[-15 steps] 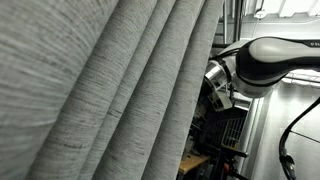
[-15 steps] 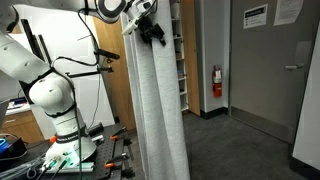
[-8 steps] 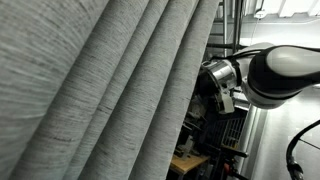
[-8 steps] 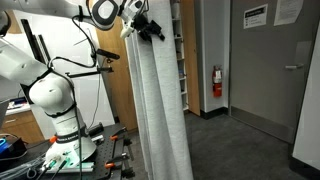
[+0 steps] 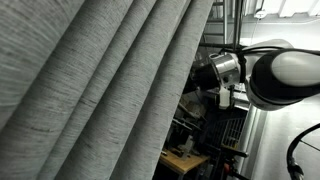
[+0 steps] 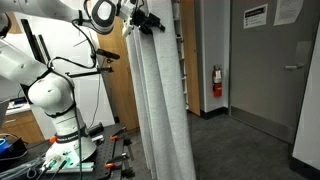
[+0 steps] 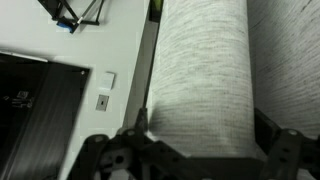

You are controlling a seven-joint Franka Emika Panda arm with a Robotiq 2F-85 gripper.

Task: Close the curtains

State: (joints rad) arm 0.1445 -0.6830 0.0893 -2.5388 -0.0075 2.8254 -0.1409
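Observation:
My gripper rises slightly along the curtains next and closes on the rolled fold [image 6: 149,36] [image 7: 202,112], which sits between its open fingers and already fills their gap.
The curtains [image 5: 100,90] are a large light grey pleated drape that fills most of an exterior view. Seen from farther off, the curtains [image 6: 160,110] hang as a gathered column from ceiling to floor. My gripper [image 6: 148,22] is up high at the drape's top edge. In the wrist view the gripper [image 7: 203,125] is open, with one thick pleat of the curtains [image 7: 205,60] filling the gap between its fingers [image 7: 140,125]. The fingertips are hidden behind fabric in the close exterior view, where only the wrist [image 5: 215,70] shows.
The arm's white base [image 6: 60,110] stands on a table with tools [image 6: 60,160]. A wooden shelf unit [image 6: 112,70] is behind the drape. A grey door [image 6: 270,70] and a fire extinguisher [image 6: 217,82] are to the right. A light switch [image 7: 102,102] shows.
The wrist has moved up. The drape's upper part has shifted with it, and the hanging column leans a little more.

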